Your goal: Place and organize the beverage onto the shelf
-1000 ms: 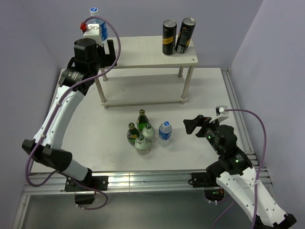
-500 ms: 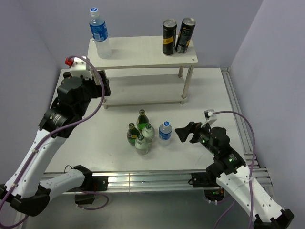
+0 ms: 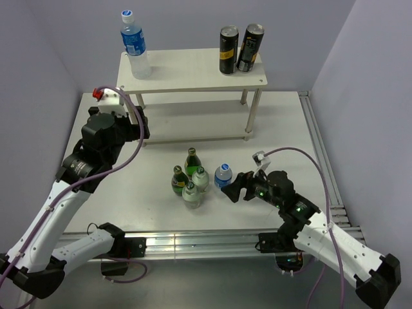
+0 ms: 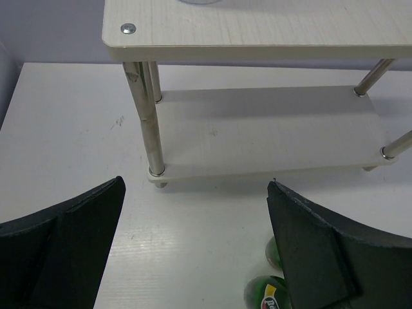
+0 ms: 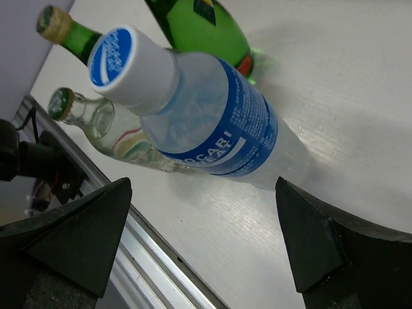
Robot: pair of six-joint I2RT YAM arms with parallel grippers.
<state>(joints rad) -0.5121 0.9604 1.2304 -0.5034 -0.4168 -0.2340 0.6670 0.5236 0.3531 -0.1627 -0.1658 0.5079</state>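
Note:
The blue-labelled bottle stands on the table ahead of my right gripper's open fingers and to their left in the top view. I will slide them that way around the bottle's label [image 3: 223, 181] [image 5: 239, 143].
The cream-white shelf [image 3: 193, 72] stands at the back. One blue-labelled plastic bottle [image 3: 134, 45] stands on the left of its top board. On the table stand the second blue-labelled bottle [image 3: 223, 176], two dark green glass bottles [image 3: 191, 161] and two clear glass bottles [image 3: 191, 194]. My left gripper [image 3: 138, 121] is open and empty, in front of the shelf's left legs [image 4: 147, 116]. My right gripper [image 3: 234, 187] is open, just right of the blue-labelled bottle [image 5: 212, 129], which stands ahead of its fingertips, not between them.
Two black cans [image 3: 239, 49] stand on the right of the shelf's top board. The lower board [image 4: 270, 135] is bare. An aluminium rail [image 3: 193, 241] runs along the table's near edge. Walls close in on the left and right.
My left gripper let go of the blue-labelled bottle on the top board and drew back down to the shelf's front left. My right gripper moved left, up to the blue-labelled bottle on the table.

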